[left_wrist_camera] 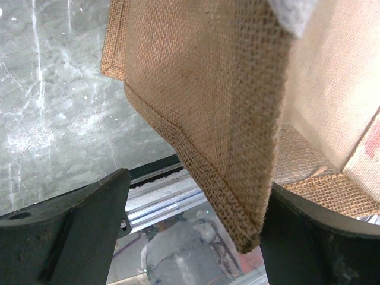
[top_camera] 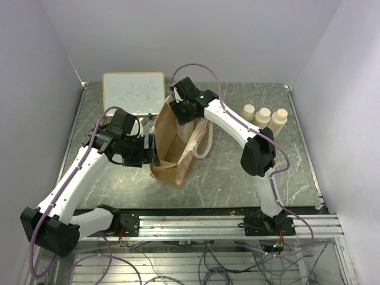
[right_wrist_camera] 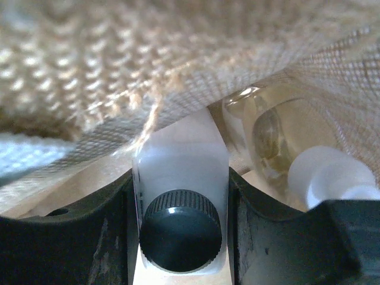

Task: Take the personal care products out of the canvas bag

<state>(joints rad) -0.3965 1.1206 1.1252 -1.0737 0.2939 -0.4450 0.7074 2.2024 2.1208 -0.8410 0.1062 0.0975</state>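
The beige bottles stand outside, so my right gripper needs to lift out of the bag (top_camera: 172,151), bring the white bottle down to the tabletop beside them and let it go.
The tan canvas bag (top_camera: 172,151) stands open at mid-table. My right gripper (top_camera: 180,116) reaches into its far end. In the right wrist view the right gripper (right_wrist_camera: 181,190) is shut on a white squarish bottle (right_wrist_camera: 181,154) with a dark cap (right_wrist_camera: 181,237), inside the bag. A slim amber bottle (right_wrist_camera: 276,133) with a white top (right_wrist_camera: 329,172) lies beside it. My left gripper (top_camera: 153,151) sits at the bag's left wall. In the left wrist view the left gripper (left_wrist_camera: 199,199) stands open astride the bag's wall (left_wrist_camera: 208,107); the fabric touches only the right finger. Three beige bottles (top_camera: 263,116) stand outside at the right.
A framed whiteboard (top_camera: 133,93) leans at the back left, close behind the bag. One of the bag's cream handles (top_camera: 205,145) hangs over its right side. The aluminium rail (top_camera: 196,224) runs along the near edge. Purple walls close in both sides.
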